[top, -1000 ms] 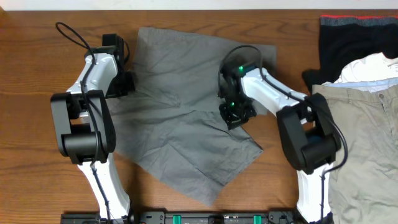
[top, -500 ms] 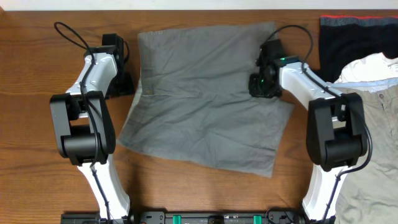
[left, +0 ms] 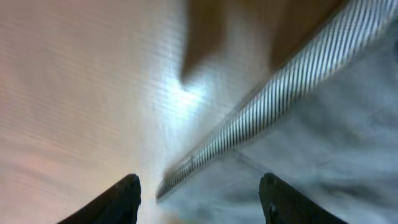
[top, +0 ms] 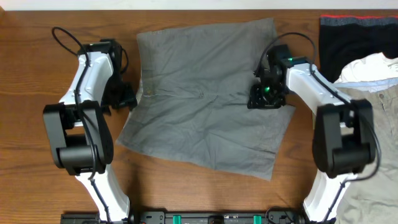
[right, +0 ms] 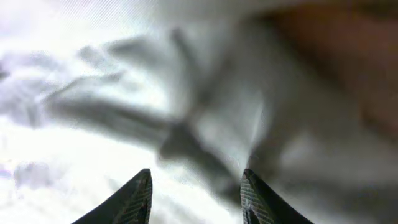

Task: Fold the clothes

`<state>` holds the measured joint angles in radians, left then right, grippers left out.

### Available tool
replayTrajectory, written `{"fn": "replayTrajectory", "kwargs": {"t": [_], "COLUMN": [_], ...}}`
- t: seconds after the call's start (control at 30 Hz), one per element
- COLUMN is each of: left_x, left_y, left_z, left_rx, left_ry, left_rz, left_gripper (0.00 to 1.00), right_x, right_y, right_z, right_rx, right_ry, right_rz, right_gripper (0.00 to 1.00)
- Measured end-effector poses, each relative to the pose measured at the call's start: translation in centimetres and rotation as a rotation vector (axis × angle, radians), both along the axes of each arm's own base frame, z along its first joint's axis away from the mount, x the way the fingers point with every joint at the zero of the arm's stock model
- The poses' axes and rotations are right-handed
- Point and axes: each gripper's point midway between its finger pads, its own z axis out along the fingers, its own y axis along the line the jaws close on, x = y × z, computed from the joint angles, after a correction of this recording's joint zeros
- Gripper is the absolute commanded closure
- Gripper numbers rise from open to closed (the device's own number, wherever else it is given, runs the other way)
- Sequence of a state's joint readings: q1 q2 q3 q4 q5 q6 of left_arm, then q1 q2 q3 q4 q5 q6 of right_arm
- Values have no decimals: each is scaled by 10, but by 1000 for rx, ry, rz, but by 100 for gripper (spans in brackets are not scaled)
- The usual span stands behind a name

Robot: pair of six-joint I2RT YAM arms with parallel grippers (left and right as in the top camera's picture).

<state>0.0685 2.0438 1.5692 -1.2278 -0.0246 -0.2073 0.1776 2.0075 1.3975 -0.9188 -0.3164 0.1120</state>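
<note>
My left gripper moves back and down onto the near end of the shorts' ribbed edge next, since that loose edge still lies below its open fingers and closer to my base.
The clothes, a pair of grey shorts, lie spread in one flat layer in the middle of the table. My left gripper is at their left edge. In the left wrist view it is open, and the shorts' ribbed edge runs loose between the dark fingertips. My right gripper hangs over the shorts' right edge. Seen from the right wrist, it is open just above the wrinkled grey cloth, gripping nothing.
A black garment with a red edge lies at the back right. A white cloth and beige trousers are piled in front of it, close to my right arm. Bare wooden table lies left of my left arm.
The shorts, bunched and folded over a second ago, now lie spread out. My right gripper drew the cloth to the right and let go. My left gripper opened and slid slightly toward me.
</note>
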Motion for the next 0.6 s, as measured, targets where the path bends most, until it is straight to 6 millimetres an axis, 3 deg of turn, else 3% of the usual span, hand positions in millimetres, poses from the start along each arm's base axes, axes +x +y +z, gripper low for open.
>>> {"fn": "replayTrajectory", "kwargs": {"t": [0.13,0.3,0.43,0.57,0.6], "left_x": [-14,-50,-71,-69,-69], "left_y": [-5,-3,3,5,5], "left_z": [-2,-30,-49,-51,-52], "left_rx": [-19,-34,-55,-83,-87], "left_ry": [46,143,182,138,123], "left_rz": [34,85,130,117,106], "left_gripper": [37,37,38,39,52], "right_x": [-3,-14,-33,-48,-53], "right_y": [1,-1,-5,-8,-9], "right_z": [42,85,94,92,90], "right_rx": [19,32,21,7,3], "right_ry": [-73,-137,-94,-27,-5], "right_rz": [3,8,0,-13,-16], "right_gripper": [51,46,45,45,45]}}
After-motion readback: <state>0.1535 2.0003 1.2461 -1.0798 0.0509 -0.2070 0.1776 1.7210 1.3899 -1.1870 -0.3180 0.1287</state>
